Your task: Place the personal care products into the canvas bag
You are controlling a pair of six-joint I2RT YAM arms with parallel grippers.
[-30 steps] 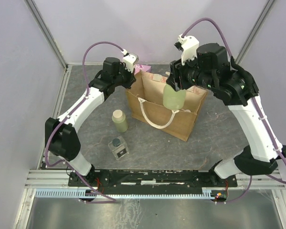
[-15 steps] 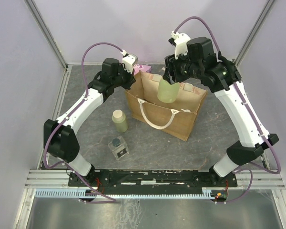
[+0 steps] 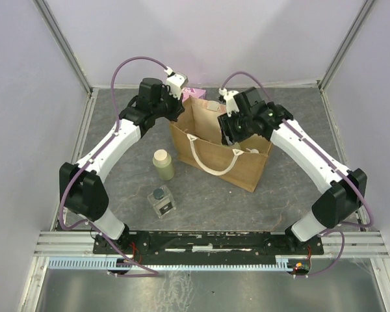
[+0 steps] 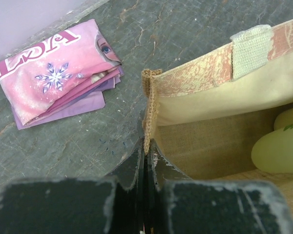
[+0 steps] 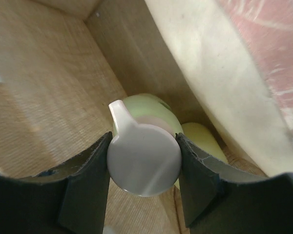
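The bag's bottom is below my right gripper. I need to lower that gripper deeper into the bag (image 3: 247, 170) next, set the bottle down and let go of its cream pump top.
The tan canvas bag (image 3: 247, 170) stands open mid-table. My left gripper (image 3: 181, 109) is shut on the bag's rim at its front-left corner (image 4: 147, 105), pinching the woven edge. My right gripper (image 3: 231, 132) is down inside the bag's mouth, shut on the cream pump top (image 5: 144, 163) of a yellow-green bottle (image 5: 147, 103) that hangs above the bag's floor. Another yellow-green bottle (image 5: 204, 139) lies inside beneath it. On the table left of the bag stand a yellow-green bottle with a cream cap (image 3: 162, 164) and a clear square bottle with a dark cap (image 3: 161, 201).
A folded pink cloth (image 4: 58, 73) lies on the table behind the bag's left corner, close to the back wall. The bag's cream rope handle (image 3: 214, 166) hangs down its front. Metal frame rails run along the table's sides.
My right arm has come down and toward the left, carrying the pump bottle from above the bag's rim into the bag. The left arm and the two table bottles have not moved.
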